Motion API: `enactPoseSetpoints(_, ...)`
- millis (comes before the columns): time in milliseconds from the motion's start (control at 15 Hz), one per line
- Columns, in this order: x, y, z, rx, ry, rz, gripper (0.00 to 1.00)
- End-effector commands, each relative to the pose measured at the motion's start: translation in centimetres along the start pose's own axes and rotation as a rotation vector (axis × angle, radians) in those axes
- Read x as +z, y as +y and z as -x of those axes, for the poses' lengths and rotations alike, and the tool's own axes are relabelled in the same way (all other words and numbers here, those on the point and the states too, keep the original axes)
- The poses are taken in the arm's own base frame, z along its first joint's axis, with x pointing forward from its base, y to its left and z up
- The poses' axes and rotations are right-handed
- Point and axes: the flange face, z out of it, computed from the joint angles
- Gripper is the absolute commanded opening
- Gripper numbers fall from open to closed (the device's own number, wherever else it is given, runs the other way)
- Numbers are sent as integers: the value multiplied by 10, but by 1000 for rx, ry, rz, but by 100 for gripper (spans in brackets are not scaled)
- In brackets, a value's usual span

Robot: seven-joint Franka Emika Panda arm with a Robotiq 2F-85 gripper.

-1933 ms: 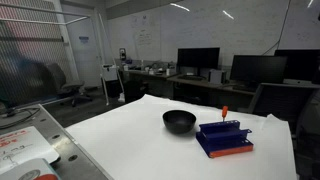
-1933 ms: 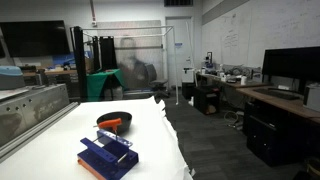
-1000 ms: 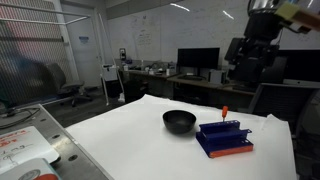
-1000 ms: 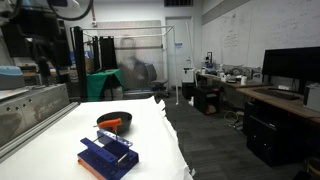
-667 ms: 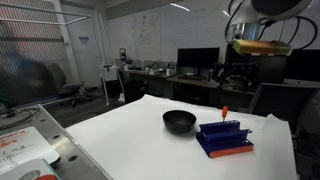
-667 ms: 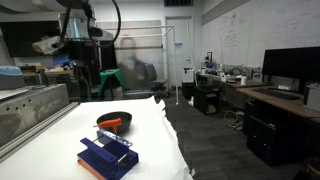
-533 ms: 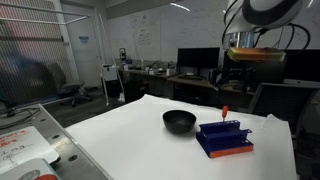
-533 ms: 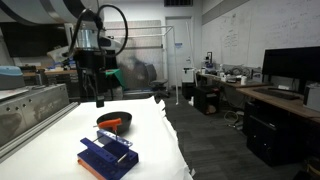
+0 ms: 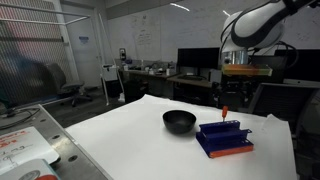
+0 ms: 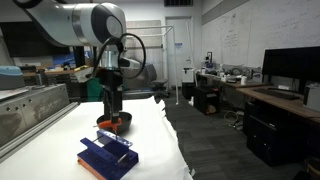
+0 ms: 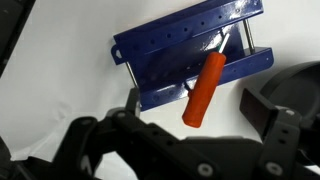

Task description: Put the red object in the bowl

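Observation:
My gripper is to go down slightly next, around the upper part of the red-orange T-handle hex key, and then bring both fingers together on it.
The red object (image 9: 224, 111) is a T-handle hex key with a red-orange handle that stands upright in the blue rack (image 9: 224, 138). The black bowl (image 9: 179, 121) sits on the white table right next to the rack. My gripper (image 9: 224, 98) hangs just above the hex key. In the wrist view the hex key (image 11: 203, 88) lies between my two spread fingers (image 11: 195, 105), with the rack (image 11: 180, 45) behind it. The gripper is open and holds nothing. In an exterior view my gripper (image 10: 112, 110) covers part of the bowl (image 10: 122, 124), and the rack (image 10: 105, 155) is nearer the camera.
The white table (image 9: 130, 145) has an edge close behind the rack. A grey unit with papers (image 9: 30, 150) stands at the table's near corner. Desks with monitors (image 9: 198, 62) line the back wall.
The arm has come into view from above and dropped toward the rack; my gripper now hangs just over the red hex key. Hex key, bowl and rack have not moved.

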Motion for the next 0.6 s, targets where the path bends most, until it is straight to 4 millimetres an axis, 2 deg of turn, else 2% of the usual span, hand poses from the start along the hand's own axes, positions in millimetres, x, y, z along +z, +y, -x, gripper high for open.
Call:
enactPoseSetpoints(0, 12, -5, -9, 33, -28, -41, 73)
enactPoseSetpoints(333, 22, -11, -5, 36, -50, -63, 33)
enactPoseSetpoints(533, 8, -13, 4, 14, -37, -83, 12)
